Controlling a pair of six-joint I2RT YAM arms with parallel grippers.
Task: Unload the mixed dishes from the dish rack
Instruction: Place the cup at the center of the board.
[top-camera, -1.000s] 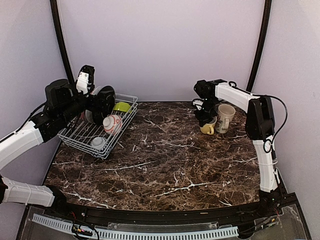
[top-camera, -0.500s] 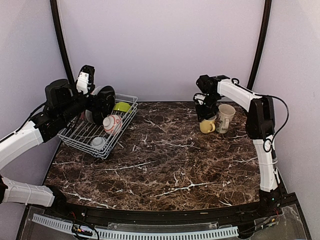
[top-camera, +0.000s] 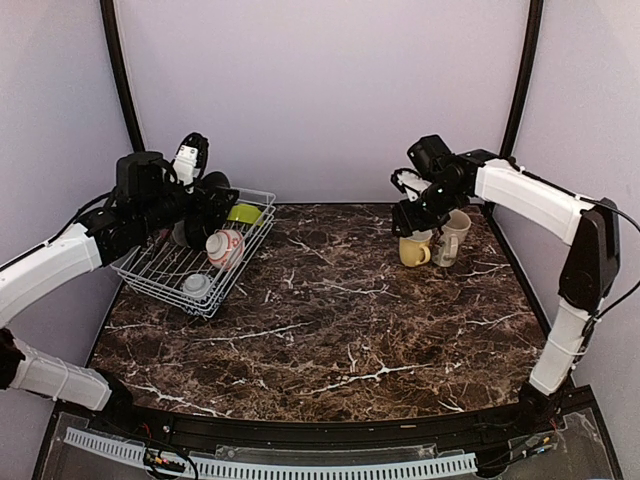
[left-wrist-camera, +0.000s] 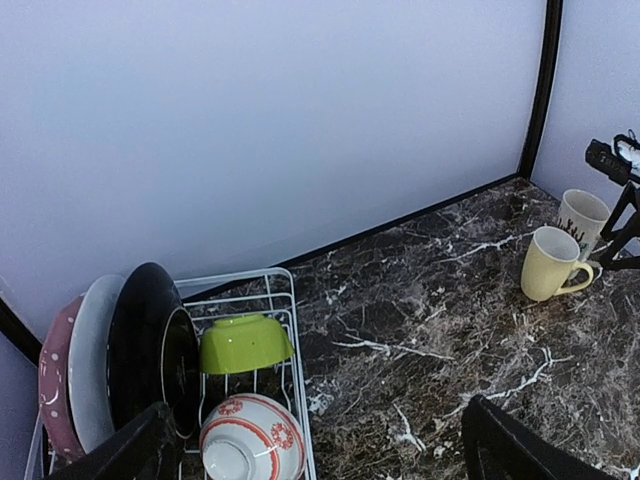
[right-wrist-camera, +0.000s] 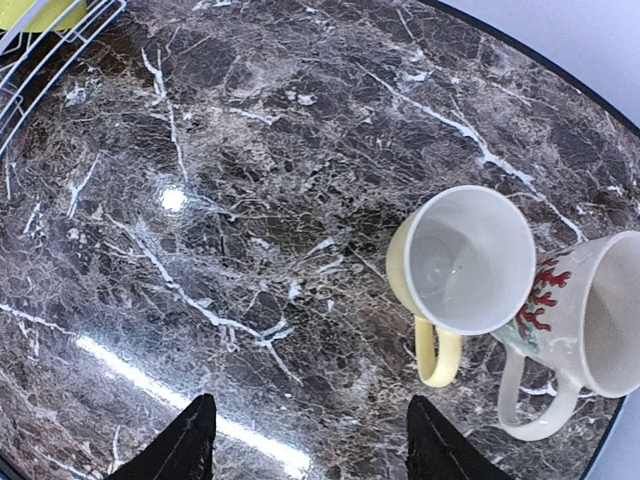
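I should move my left gripper left in the top view and down onto the black plate's near rim, as that plate ends the upright row.
The white wire dish rack stands at the table's left. It holds a black plate, a pale plate and a red plate on edge, a lime-green bowl, a red-and-white bowl and a small bowl. My left gripper hovers open above the rack's back part, holding nothing. A yellow mug and a cream patterned mug stand upright side by side at the back right. My right gripper hangs open above the table just beside the yellow mug, touching neither mug.
A pale wall closes the back of the table and black posts stand at both back corners. The cream mug sits close to the table's right edge. Bare dark marble lies between the rack and the mugs.
My right gripper opened, let go of the yellow mug and lifted clear of it. The left arm shifted slightly right over the rack, still open.
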